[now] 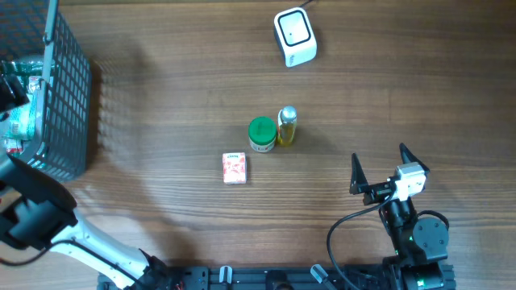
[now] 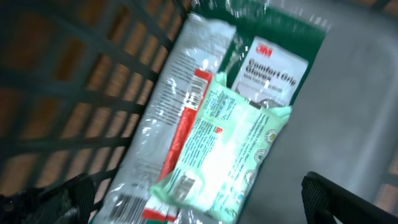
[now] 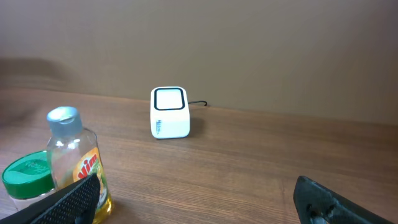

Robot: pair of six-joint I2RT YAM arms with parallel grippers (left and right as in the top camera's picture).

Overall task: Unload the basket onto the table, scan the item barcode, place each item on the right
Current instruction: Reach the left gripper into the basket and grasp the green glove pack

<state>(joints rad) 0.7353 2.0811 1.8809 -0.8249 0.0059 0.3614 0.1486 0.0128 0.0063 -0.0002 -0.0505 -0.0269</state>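
My left gripper needs to move down deeper into the wire basket (image 1: 68,89) onto the pale green wipes packet (image 1: 24,121). The packet is below the open fingers, on top of the other packs.
The white barcode scanner (image 1: 294,36) stands at the back of the table, also seen as the scanner (image 3: 169,112) in the right wrist view. Mid-table are a green-lidded jar (image 1: 261,134), a yellow bottle (image 1: 287,126) and a small pink box (image 1: 234,168). My left gripper (image 2: 196,185) hangs open inside the wire basket (image 1: 68,89), over a pale green wipes packet (image 2: 230,149), a silvery packet with a red stripe (image 2: 165,124) and a green gloves pack (image 2: 273,68). My right gripper (image 1: 379,155) stands open and holds nothing, at the front right.
The basket's dark mesh wall (image 2: 74,93) rises left of the packets. In the right wrist view the bottle (image 3: 74,162) and jar (image 3: 25,177) sit just beyond the left finger (image 3: 68,199). Bare wood lies between them and the scanner.
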